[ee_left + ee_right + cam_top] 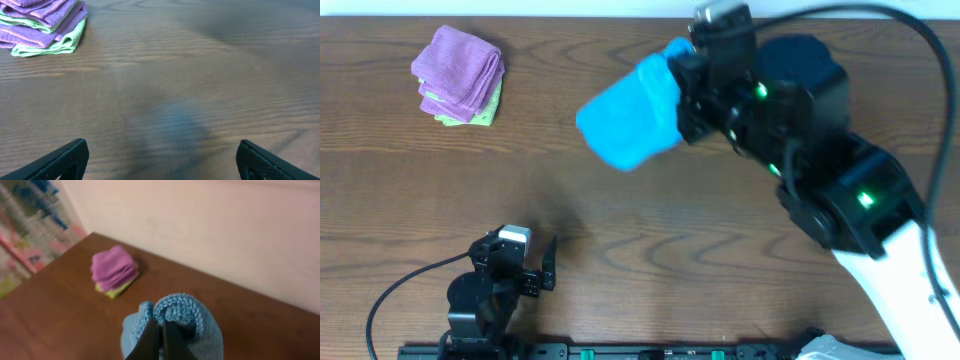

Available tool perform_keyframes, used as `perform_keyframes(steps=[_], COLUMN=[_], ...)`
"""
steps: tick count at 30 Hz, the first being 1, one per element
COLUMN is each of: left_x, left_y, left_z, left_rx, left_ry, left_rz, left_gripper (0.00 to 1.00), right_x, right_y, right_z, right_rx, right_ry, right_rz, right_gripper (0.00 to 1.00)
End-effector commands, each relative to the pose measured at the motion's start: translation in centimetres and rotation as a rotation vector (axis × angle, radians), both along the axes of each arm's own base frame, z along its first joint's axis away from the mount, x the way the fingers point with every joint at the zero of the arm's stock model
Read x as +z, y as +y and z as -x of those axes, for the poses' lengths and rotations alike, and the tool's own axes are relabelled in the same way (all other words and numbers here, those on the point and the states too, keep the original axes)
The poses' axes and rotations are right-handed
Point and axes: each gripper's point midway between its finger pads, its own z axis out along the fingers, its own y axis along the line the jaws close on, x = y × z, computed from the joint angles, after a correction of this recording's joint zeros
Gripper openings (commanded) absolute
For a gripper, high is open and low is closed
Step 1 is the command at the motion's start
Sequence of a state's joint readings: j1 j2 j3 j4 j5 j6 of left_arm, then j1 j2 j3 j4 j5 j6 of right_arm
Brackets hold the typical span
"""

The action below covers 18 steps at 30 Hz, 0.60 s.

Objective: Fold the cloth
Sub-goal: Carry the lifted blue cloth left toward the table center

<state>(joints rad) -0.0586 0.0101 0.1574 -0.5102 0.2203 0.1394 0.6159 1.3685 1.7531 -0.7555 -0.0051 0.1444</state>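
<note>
My right gripper will tilt and lower next, releasing the pinched fold onto the table's bare middle, the open wood below the gripper.
The cloth (pixel 625 118) is a sky-blue towel, bunched and hanging in the air above the far middle of the table. My right gripper (pixel 682 92) is shut on its edge; in the right wrist view the dark fingers (pixel 152 337) pinch together with the blue cloth (pixel 180 311) curled over their tips. My left gripper (pixel 528 260) rests near the table's front edge, left of centre, far from the cloth. Its two fingers (pixel 65 160) stand wide open over bare wood with nothing between them.
A folded purple cloth (pixel 460 68) lies on a light green cloth (pixel 485 112) at the far left of the table; the stack also shows in the left wrist view (pixel 42 22) and the right wrist view (pixel 114 269). A pale wall runs behind the table.
</note>
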Motion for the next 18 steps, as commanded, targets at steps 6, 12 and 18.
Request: perform_keyframes(steps=[6, 12, 18], left_x=[-0.6, -0.6, -0.6], left_y=[0.2, 0.2, 0.2], left_z=[-0.1, -0.1, -0.1], left_rx=[0.005, 0.005, 0.005], left_ry=[0.004, 0.004, 0.004], left_rz=[-0.019, -0.019, -0.019], left_gripper=[0.95, 0.95, 0.95], right_x=[-4.4, -8.5, -10.6], right_y=[-4.1, -9.4, -11.7], right_z=[1.7, 2.8, 4.4], right_rx=[-0.09, -0.27, -0.342], right_ry=[0.159, 0.365, 0.496], right_rz=[0.162, 0.252, 0.282], right_gripper=[0.01, 0.01, 0.01])
